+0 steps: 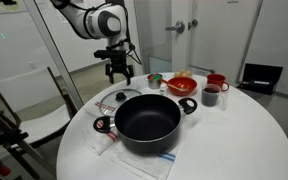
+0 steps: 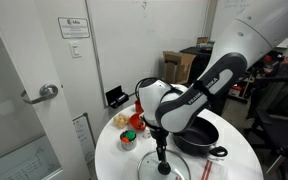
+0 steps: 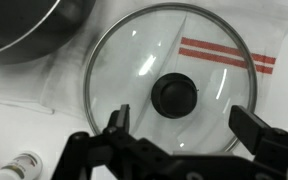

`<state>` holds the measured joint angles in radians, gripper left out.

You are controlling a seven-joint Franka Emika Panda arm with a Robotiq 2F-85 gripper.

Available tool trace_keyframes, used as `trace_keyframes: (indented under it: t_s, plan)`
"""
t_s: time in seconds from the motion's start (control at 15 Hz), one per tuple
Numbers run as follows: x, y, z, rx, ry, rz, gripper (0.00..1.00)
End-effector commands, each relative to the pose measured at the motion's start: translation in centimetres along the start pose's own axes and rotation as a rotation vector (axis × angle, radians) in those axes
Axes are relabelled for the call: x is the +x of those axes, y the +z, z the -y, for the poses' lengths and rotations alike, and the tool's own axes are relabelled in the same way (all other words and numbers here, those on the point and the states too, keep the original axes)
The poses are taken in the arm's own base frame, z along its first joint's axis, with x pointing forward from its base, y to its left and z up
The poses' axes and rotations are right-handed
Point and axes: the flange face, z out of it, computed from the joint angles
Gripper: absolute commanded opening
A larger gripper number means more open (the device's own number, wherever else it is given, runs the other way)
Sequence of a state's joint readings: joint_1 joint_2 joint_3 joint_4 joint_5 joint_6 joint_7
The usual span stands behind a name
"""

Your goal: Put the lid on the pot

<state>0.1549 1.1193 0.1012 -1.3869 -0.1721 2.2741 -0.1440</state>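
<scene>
My open fingers are still clear above the dark centre knob (image 2: 163, 169) (image 3: 174, 95), which is below my gripper. My gripper needs to lower them around the knob's sides next and close.
The clear glass lid (image 3: 134, 65) with its dark centre knob (image 3: 174, 95) lies flat on a white cloth on the table. It also shows in both exterior views (image 1: 119, 98) (image 2: 162, 169), beside the pot. The wide black pot (image 1: 149, 120) (image 2: 199, 138) stands uncovered with its loop handles out to the sides; its edge shows in the wrist view (image 3: 24, 25). My gripper (image 3: 184, 122) is open and empty, hanging above the lid with its fingers still higher than the knob and not touching it. It also shows in both exterior views (image 1: 119, 72) (image 2: 161, 150).
A red bowl and a red cup (image 1: 212, 93) stand on the round white table (image 1: 244, 140) behind the pot. A white cloth with red stripes (image 3: 224, 52) lies under the lid. A chair (image 1: 34, 95) stands beside the table.
</scene>
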Motion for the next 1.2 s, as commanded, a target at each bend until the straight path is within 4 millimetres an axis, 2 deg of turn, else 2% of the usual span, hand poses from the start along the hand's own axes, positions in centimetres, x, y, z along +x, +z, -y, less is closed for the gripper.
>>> trace_keyframes:
  t_s: [0.0,0.4,0.87,0.93,1.0,1.13]
  plan:
    - [1.3,2.5,-0.3,-0.001,-0.039,0.012,1.0]
    - [1.7,5.3,-0.2,0.01,-0.066,0.04,1.0]
    - [2.2,6.6,-0.6,0.014,-0.083,0.076,1.0]
    - [2.2,6.6,-0.6,0.012,-0.086,0.077,0.75]
    - [2.3,6.6,-0.6,0.011,-0.09,0.076,0.73]
    - [2.5,6.5,-0.7,0.011,-0.094,0.073,0.59]
